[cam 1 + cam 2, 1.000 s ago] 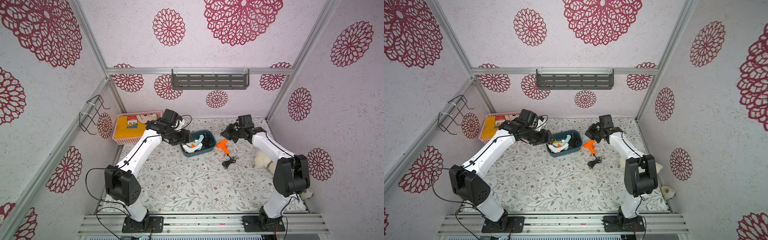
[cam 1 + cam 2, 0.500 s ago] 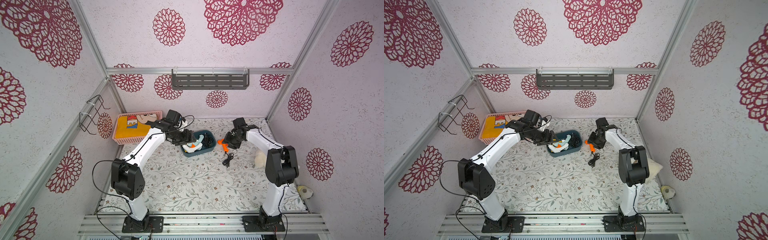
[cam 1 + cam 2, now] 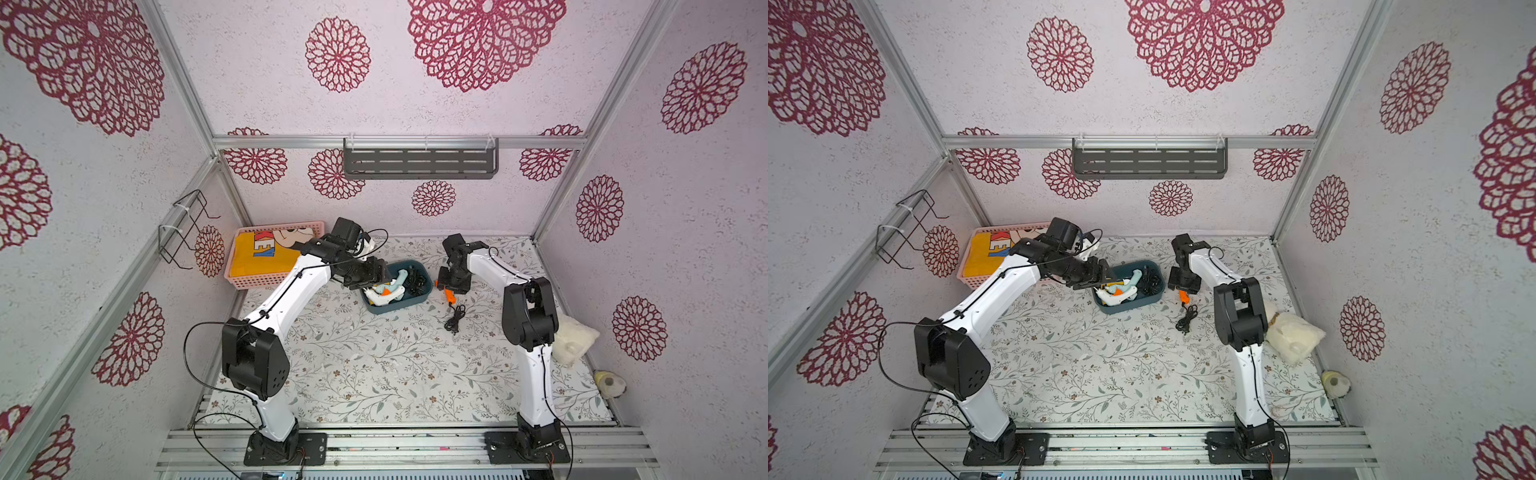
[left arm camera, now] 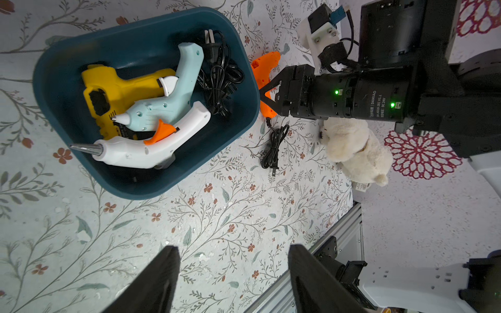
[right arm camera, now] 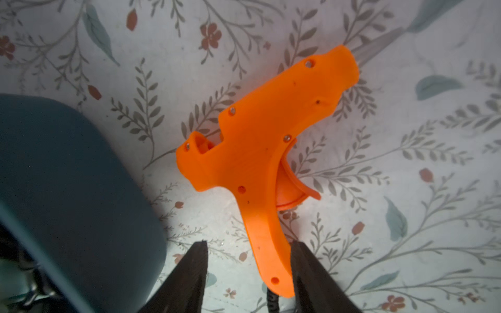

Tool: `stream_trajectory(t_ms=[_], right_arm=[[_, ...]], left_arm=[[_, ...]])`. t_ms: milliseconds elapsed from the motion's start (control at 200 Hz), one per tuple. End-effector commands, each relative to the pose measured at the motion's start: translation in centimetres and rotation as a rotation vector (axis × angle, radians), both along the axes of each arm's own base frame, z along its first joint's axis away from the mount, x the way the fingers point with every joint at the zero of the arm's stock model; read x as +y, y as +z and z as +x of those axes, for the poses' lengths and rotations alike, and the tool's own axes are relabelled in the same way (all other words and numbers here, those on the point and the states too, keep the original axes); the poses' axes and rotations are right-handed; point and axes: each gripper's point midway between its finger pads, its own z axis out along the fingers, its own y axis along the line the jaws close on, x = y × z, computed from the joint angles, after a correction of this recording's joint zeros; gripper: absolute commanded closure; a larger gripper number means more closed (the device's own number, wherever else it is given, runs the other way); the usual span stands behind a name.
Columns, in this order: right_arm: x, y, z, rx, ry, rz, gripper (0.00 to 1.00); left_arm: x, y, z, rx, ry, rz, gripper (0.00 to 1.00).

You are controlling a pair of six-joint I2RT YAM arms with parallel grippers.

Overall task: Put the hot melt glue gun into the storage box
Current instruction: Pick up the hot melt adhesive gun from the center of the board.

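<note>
The orange gun's handle still lies below the open fingers of my right gripper, so my right gripper will next move straight down until its fingers are on both sides of the handle, and then close them.
An orange hot melt glue gun lies flat on the floral mat just right of the storage box, seen in both top views. My right gripper is open over it. The handle lies below the open fingers, nearer to one than to the other. The teal storage box holds a yellow, a light blue and a white glue gun with black cords. My left gripper hovers open and empty by the box's left end.
The orange gun's black cord lies coiled on the mat in front of it. A pink lattice basket with yellow cloth stands at the back left. A white plush toy lies by the right wall.
The right arm has folded in and come down over the orange glue gun, and its jaws have stayed open, now above the handle. The left gripper has stayed open by the box.
</note>
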Motion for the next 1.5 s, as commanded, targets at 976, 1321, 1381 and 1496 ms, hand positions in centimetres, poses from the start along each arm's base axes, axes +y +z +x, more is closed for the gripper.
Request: stream_trajectory(t_ms=[976, 1321, 1381, 1496], right_arm=[[8.6, 14.2, -11.0, -0.314, 0.733, 0.246, 1.0], [13.0, 16.6, -15.7, -0.433, 1.004, 0.375, 1.0], [13.4, 16.7, -16.0, -0.441, 1.024, 0.378, 1.0], [14.1, 16.6, -16.4, -0.438, 1.053, 0.386, 1.0]], left_arm=[[-1.3, 1.9, 2.3, -0.089, -0.039, -0.114, 0.3], [-2.8, 2.2, 5.3, -0.12, -0.043, -0.204, 0.3], [-3.0, 2.2, 5.2, -0.114, -0.05, -0.21, 0.3], [-3.5, 1.9, 4.8, -0.089, -0.065, -0.236, 0.32]])
